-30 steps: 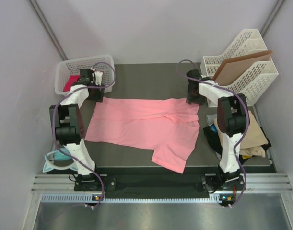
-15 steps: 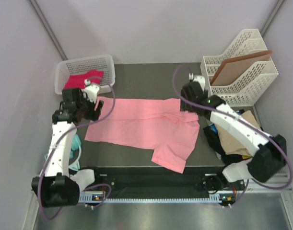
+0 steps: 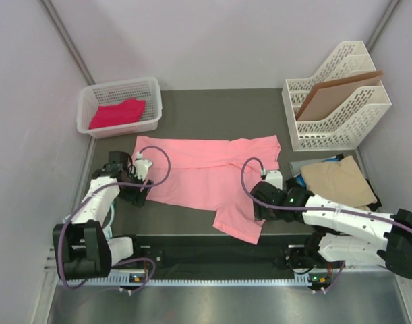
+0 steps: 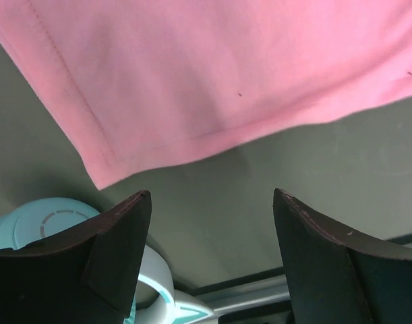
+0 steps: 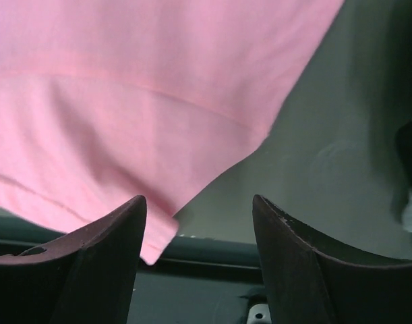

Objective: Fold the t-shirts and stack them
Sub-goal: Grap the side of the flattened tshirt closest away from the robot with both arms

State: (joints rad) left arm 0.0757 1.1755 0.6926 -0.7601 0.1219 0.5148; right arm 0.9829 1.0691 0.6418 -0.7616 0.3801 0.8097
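My right gripper moves back and to the left in the top view next, down onto the tip of the near sleeve, since the open fingers span mostly bare tabletop.
A salmon pink t-shirt (image 3: 206,177) lies spread flat on the dark table, one sleeve reaching the near edge. It fills the top of the left wrist view (image 4: 212,74) and the right wrist view (image 5: 138,94). My left gripper (image 3: 133,191) is open and empty just off the shirt's near left corner. My right gripper (image 3: 259,206) is open and empty beside the near sleeve. A magenta-pink t-shirt (image 3: 116,113) lies in the white basket (image 3: 152,96). A tan t-shirt (image 3: 335,181) lies on black and blue ones at the right.
A white file rack (image 3: 340,108) holding a stiff brown board (image 3: 337,91) stands at the back right. A pale teal ring-shaped object (image 4: 50,226) sits off the table's left near corner. The table's front edge (image 5: 212,253) runs just below the sleeve.
Both arms have swung from the shirt's far corners back to the near side. The shirt still lies as it did, its far edge spread out.
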